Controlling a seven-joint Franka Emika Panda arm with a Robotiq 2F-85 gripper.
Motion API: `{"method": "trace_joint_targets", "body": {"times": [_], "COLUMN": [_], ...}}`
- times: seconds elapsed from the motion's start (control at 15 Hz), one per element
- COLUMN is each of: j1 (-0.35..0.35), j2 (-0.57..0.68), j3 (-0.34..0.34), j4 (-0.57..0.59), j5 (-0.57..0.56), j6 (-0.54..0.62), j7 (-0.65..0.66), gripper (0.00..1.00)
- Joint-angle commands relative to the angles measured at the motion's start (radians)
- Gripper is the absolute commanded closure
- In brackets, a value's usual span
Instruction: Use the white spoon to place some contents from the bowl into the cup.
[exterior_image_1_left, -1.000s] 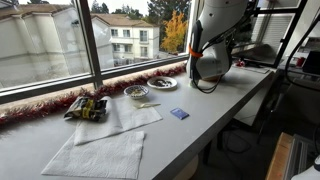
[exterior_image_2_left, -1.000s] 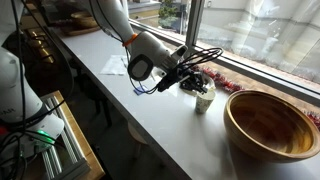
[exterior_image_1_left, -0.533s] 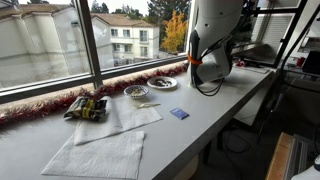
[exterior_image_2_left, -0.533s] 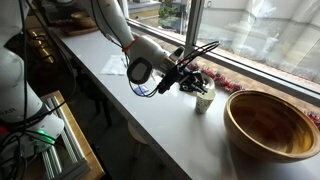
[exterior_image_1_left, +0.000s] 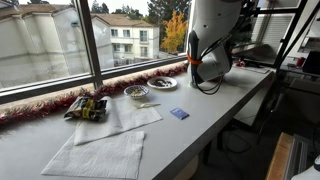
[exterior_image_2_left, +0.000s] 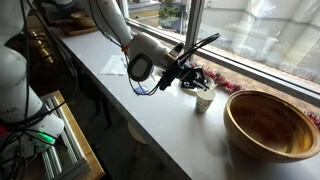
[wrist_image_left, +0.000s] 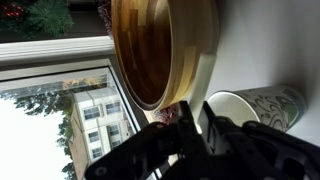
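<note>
The small pale bowl stands open beyond the plate, so my gripper will next move there from the cup, turn downward, lower and release the spoon.
In the wrist view my gripper is shut on a slim white strip, the white spoon, which runs up past the wooden bowl's rim. The tiny pale patterned cup lies right beside the fingers, its mouth open toward them. In an exterior view the gripper hangs just above and beside the cup; the spoon's scoop end is too small to make out there. The small pale bowl with mixed bits sits far off by the window. The arm hides the cup in that view.
A large brown wooden bowl stands just past the cup, and it also shows in the wrist view. A white plate, white napkins, a snack bag and a blue card lie on the counter. Red tinsel lines the window sill.
The gripper and forearm have risen slightly over the cup. The cup, the bowls and the other things have not moved.
</note>
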Motion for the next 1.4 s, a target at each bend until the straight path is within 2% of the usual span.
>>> {"method": "trace_joint_targets", "body": {"times": [0.0,0.07,0.27,0.47,0.6,0.8,1.07,1.13,1.33], "j1": [0.055,0.069,0.070,0.022,-0.031,-0.171,-0.353,-0.387,-0.582], "j2": [-0.088,-0.112,-0.183,-0.274,-0.337,-0.412,-0.477,-0.468,-0.404], "j3": [-0.029,-0.047,-0.036,0.037,0.121,0.327,0.632,0.710,0.946], "j4": [-0.010,-0.014,0.019,0.059,0.081,0.102,0.092,0.100,0.168], "j5": [0.004,-0.092,-0.220,-0.370,-0.468,-0.591,-0.650,-0.529,-0.461], "j6": [-0.122,-0.170,-0.311,-0.380,-0.404,-0.425,-0.449,-0.460,-0.490], "j7": [-0.005,0.094,0.228,0.390,0.481,0.579,0.662,0.570,0.508], "gripper": [0.97,0.97,0.97,0.97,0.97,0.97,0.97,0.97,0.97]}}
